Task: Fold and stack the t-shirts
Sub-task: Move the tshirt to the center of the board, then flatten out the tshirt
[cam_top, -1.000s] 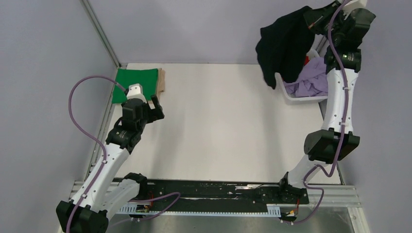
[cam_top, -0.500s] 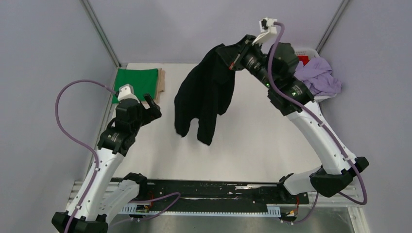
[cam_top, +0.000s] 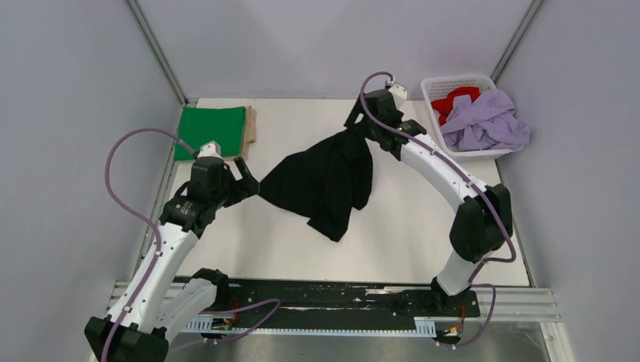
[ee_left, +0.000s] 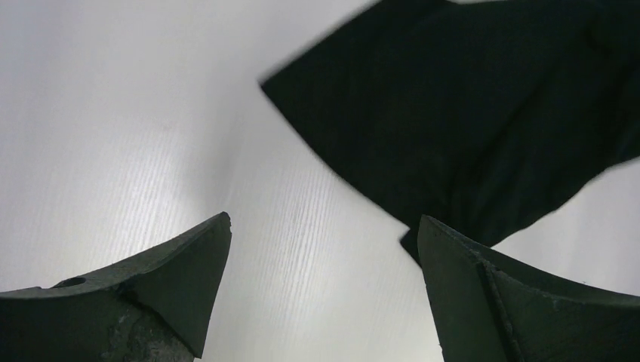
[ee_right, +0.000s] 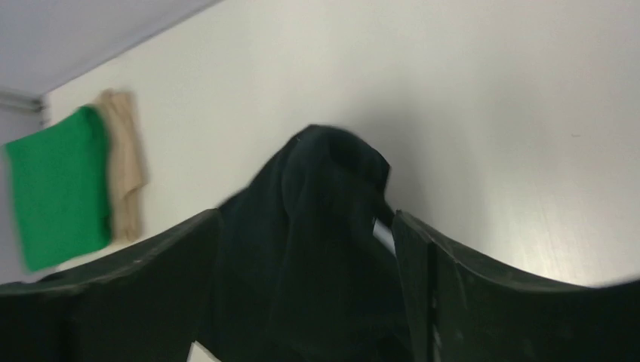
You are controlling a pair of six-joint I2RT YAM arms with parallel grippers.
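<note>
I will next move my left gripper away from my base and lower it to the black shirt's pointed corner [cam_top: 264,189] [ee_left: 273,88] beside it.
A large black t-shirt [cam_top: 324,181] lies crumpled across the middle of the table, its top bunched up at my right gripper [cam_top: 355,124]. In the right wrist view the jaws of that gripper [ee_right: 306,215] stand apart, with the black cloth [ee_right: 317,249] loose between the fingers. My left gripper [cam_top: 249,177] is open just left of the shirt's left corner. In its wrist view the gripper [ee_left: 324,219] has bare table between its fingers and the black shirt [ee_left: 468,113] just ahead. A folded green t-shirt [cam_top: 211,130] lies on a tan one [cam_top: 251,127] at the back left.
A white lattice basket [cam_top: 434,87] at the back right holds a lilac t-shirt [cam_top: 487,121] and a red one [cam_top: 453,99]. Grey walls close in the table on the left, back and right. A black rail runs along the near edge.
My right arm swung the black shirt from over the basket to the table's middle and lowered it; its jaws have parted. My left gripper edged toward the shirt's corner.
</note>
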